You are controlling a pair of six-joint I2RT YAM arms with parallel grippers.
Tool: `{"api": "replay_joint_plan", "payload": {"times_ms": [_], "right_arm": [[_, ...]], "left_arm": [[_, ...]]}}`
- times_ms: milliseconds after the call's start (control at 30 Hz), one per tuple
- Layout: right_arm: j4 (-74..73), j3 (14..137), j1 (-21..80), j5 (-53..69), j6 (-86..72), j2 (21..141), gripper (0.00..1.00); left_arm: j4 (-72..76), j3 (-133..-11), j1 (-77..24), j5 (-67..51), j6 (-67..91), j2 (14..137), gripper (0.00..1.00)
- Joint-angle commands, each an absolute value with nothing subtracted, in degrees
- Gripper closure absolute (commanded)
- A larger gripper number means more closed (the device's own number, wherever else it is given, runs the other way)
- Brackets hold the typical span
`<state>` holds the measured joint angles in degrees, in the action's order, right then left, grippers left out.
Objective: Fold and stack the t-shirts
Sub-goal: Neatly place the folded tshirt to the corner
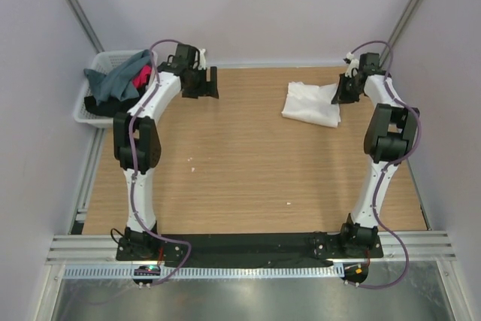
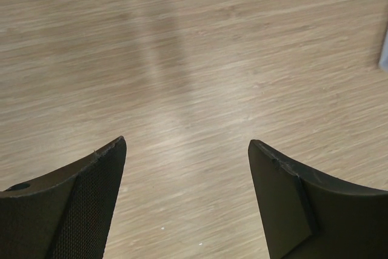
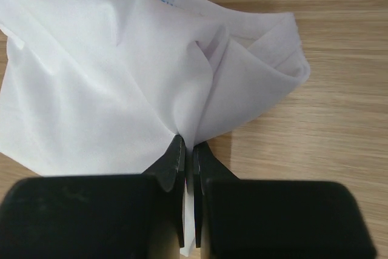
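Observation:
My right gripper has to drag the white t-shirt (image 1: 311, 104) outward and to the right in the top view, toward the bare wood of the table's far corner, and let go of it. The bare wood there is clear.
A white t-shirt (image 1: 311, 104) lies folded into a flat rectangle at the far right of the wooden table. My right gripper (image 1: 344, 92) is at its right edge. In the right wrist view the gripper (image 3: 188, 145) is shut on a pinched fold of the white t-shirt (image 3: 103, 71), with cloth running down between the jaws. My left gripper (image 1: 208, 83) is at the far left of the table, next to the basket. In the left wrist view it (image 2: 187, 145) is open and empty over bare wood. Grey-teal (image 1: 114, 78), pink-red (image 1: 140, 76) and black (image 1: 113, 105) t-shirts are piled in the basket.
A white lattice basket (image 1: 88, 103) stands at the far left corner, off the table's edge. Grey walls close in on both sides and the back. A black strip (image 1: 248, 246) runs along the table's near edge between the arm bases.

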<state>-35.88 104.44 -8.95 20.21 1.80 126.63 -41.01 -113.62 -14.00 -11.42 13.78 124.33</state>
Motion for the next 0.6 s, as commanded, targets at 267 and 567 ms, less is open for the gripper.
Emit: {"api": "replay_joint_plan", "payload": {"times_ms": [267,567], "right_arm": [[-33.93,116.18,-13.8,5.63,14.67,127.78,0.99],[-31.03,121.46,-16.08,0.27,16.35,132.27,0.99]], "left_arm": [[-41.75,-107.76,-16.35,-7.91,9.76,115.85,0.17],[-41.75,-102.84,-17.75,-4.75,7.47,111.54,0.16]]}}
